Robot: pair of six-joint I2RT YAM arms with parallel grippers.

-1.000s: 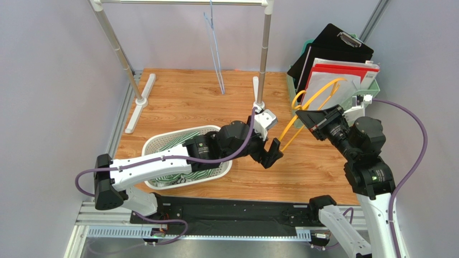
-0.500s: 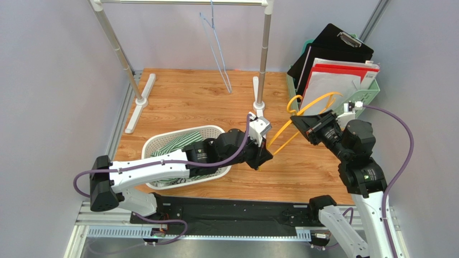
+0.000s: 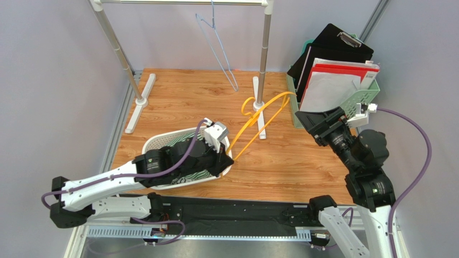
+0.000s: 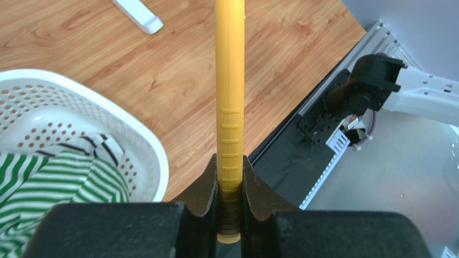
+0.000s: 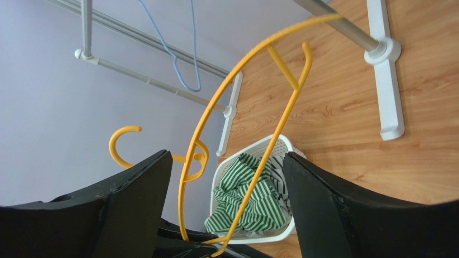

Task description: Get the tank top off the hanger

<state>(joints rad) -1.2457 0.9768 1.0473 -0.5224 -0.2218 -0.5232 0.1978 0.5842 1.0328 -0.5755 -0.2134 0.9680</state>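
I should next swing the bare hanger with my left gripper outward and to the gripper's left in the top view, to the rack bar's free part [image 3: 148, 1], and release.
The yellow plastic hanger [image 3: 262, 115] is bare and slants over the table, hook end [image 3: 248, 105] by the rack post. My left gripper [image 3: 225, 158] is shut on its lower end; in the left wrist view the yellow bar [image 4: 230, 107] runs straight up from between the jaws [image 4: 230, 161]. The green-and-white striped tank top [image 3: 186, 177] lies crumpled in the white basket [image 3: 161, 137], partly under my left arm. My right gripper [image 3: 308, 124] is open, to the right of the hanger and apart from it. Its wrist view shows the hanger [image 5: 275, 137] and tank top [image 5: 266, 201] beyond the spread fingers [image 5: 226, 156].
A metal clothes rack spans the back, with a blue wire hanger [image 3: 218, 48] on its rail and a post [image 3: 262, 59] with a white foot close to the yellow hanger. A green file holder [image 3: 366, 94] with a clipboard and folders stands at the back right.
My left gripper shut on the hanger's lower end and pulled it left, over the basket's edge. My right gripper let go of the hanger, opened and drew back to the right.
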